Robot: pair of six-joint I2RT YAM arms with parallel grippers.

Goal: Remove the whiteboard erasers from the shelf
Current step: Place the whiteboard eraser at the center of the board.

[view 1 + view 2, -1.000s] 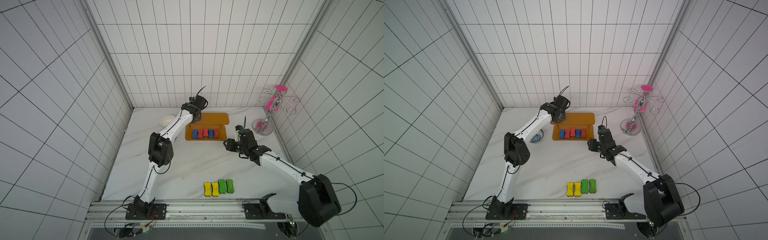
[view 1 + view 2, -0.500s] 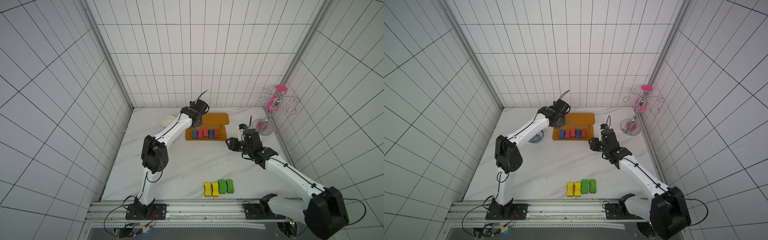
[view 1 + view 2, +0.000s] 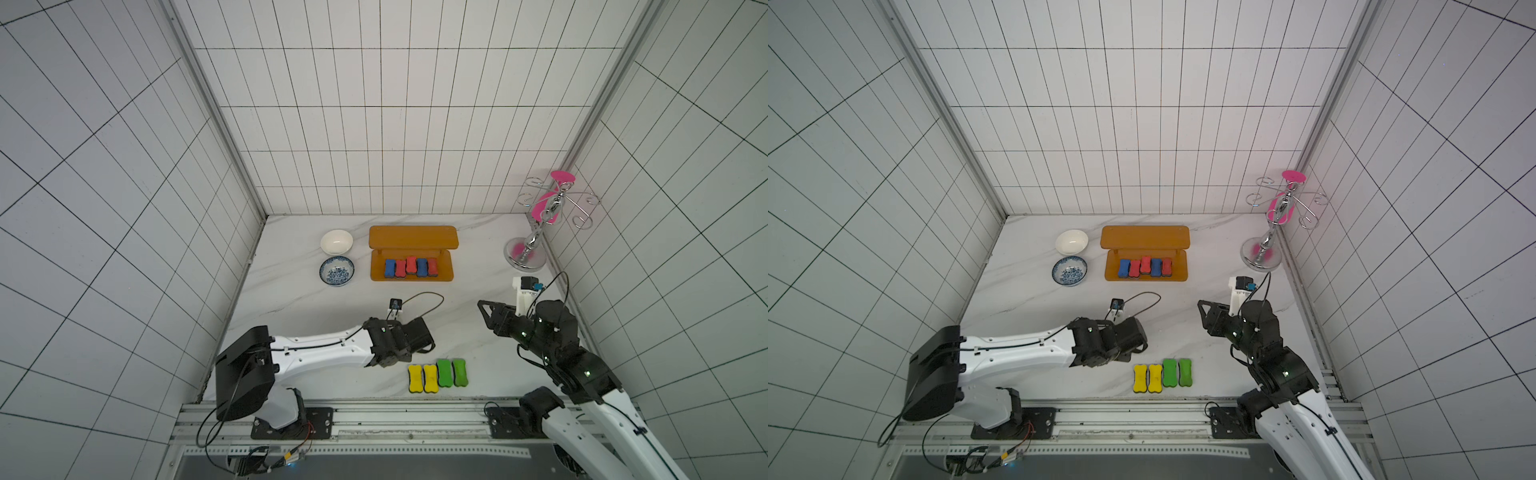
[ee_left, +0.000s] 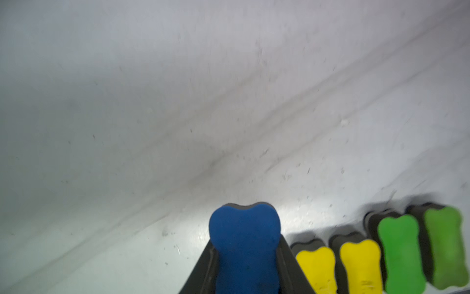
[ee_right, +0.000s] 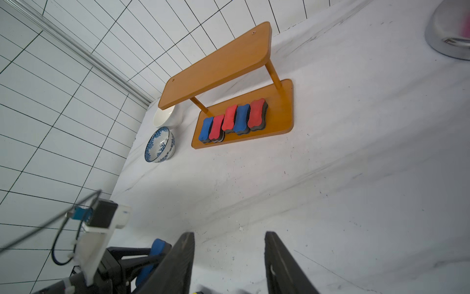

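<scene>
My left gripper draws back and comes down onto the bare tabletop (image 3: 400, 380) beside the yellow pair next, to release the blue eraser on that free spot.
The orange-brown shelf (image 3: 413, 237) stands at the back of the table. Several whiteboard erasers (image 3: 410, 267), two blue and three red, lie in a row on its lower board (image 5: 279, 119); its upper board is bare. Two yellow erasers (image 3: 423, 378) and two green erasers (image 3: 452, 372) lie side by side near the front edge. My left gripper (image 4: 246, 241) is shut on a blue eraser (image 4: 245, 244) just left of the yellow pair (image 4: 316, 267). In both top views the left gripper (image 3: 417, 338) hides that eraser. My right gripper (image 5: 229, 236) is open and empty at mid-right (image 3: 484, 309).
A white bowl (image 3: 336, 242) and a blue-patterned bowl (image 3: 337, 270) sit left of the shelf. A chrome hook stand (image 3: 525, 253) with a pink item stands at the back right corner. Tiled walls close three sides, and a metal rail (image 3: 374, 415) runs along the front.
My left arm has swung from the shelf at the back down to the front, beside the yellow erasers. My right arm has drawn back toward the right front.
</scene>
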